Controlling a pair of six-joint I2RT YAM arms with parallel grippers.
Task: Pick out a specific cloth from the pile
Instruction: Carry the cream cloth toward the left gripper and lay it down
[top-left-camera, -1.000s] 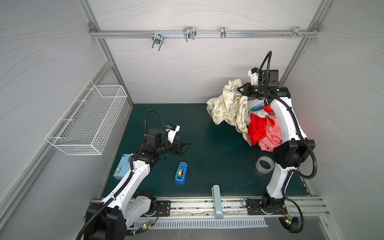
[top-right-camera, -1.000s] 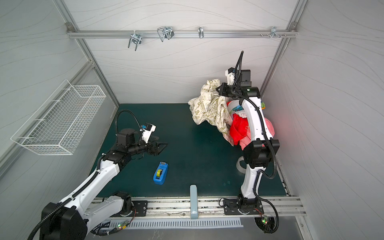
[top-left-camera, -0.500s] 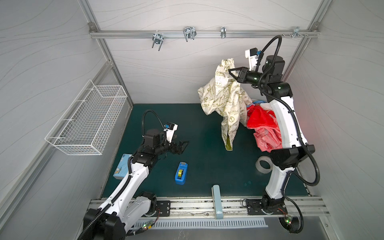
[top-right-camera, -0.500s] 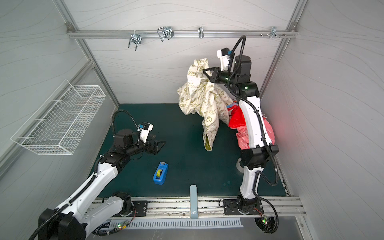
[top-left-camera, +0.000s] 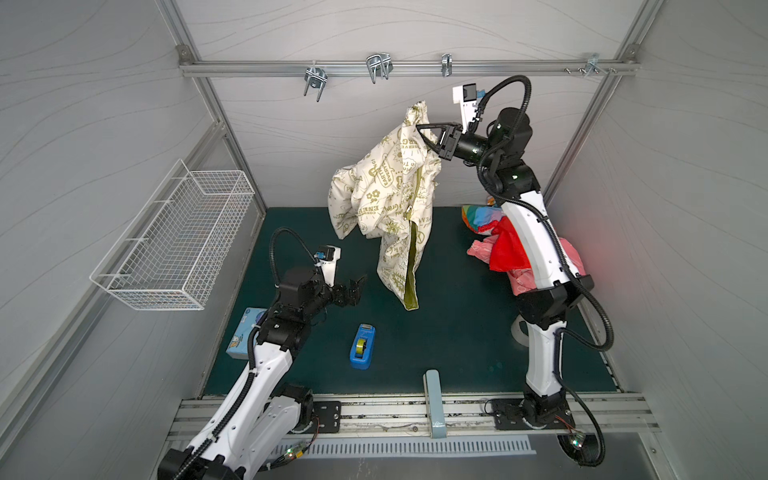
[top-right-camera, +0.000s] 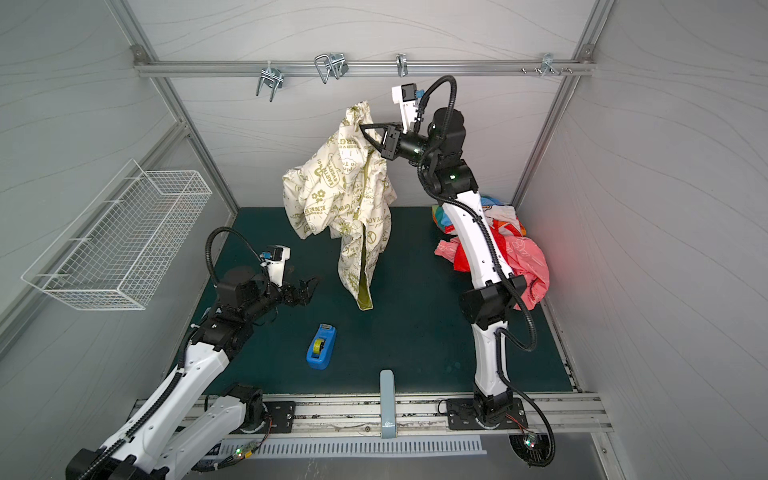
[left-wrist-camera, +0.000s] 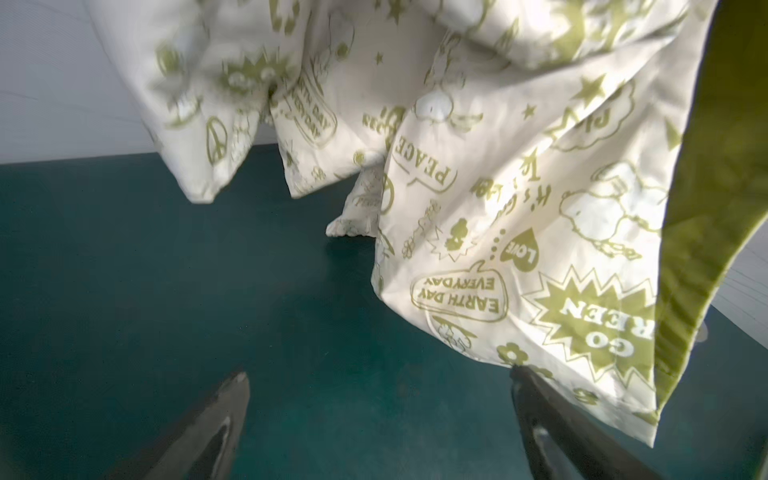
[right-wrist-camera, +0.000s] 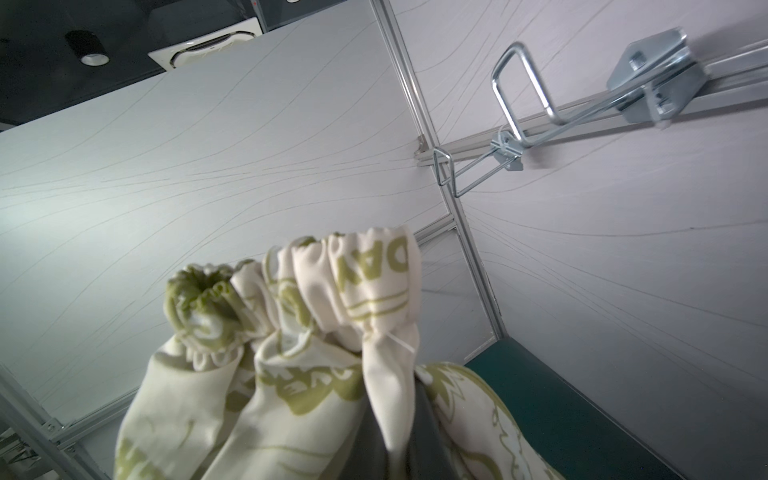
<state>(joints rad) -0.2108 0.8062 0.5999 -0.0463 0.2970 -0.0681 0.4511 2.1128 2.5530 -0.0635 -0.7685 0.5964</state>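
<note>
I will lower my right gripper, tilt its fingers down and let go of the cloth's gathered edge on the green mat, because the mat is bare below and clear of the pile.
The cloth, cream with olive-green words and badges, hangs high in front of the back wall. My right gripper is shut on its gathered top edge. The cloth's ruffled hem bunches just past the fingers. Its green-trimmed lower end dangles near the green mat. The pile of red, pink and multicolour cloths lies at the back right behind the right arm. My left gripper is open and empty, low over the mat, beside the cloth's lower end.
A white wire basket hangs on the left wall. A blue tape dispenser sits front centre and a tissue box by the left arm. A tape roll shows behind the right arm. Metal hooks line the back rail.
My right gripper has risen from the pile and moved left with the cloth, which has come free and unfurled. The left gripper has shifted slightly.
</note>
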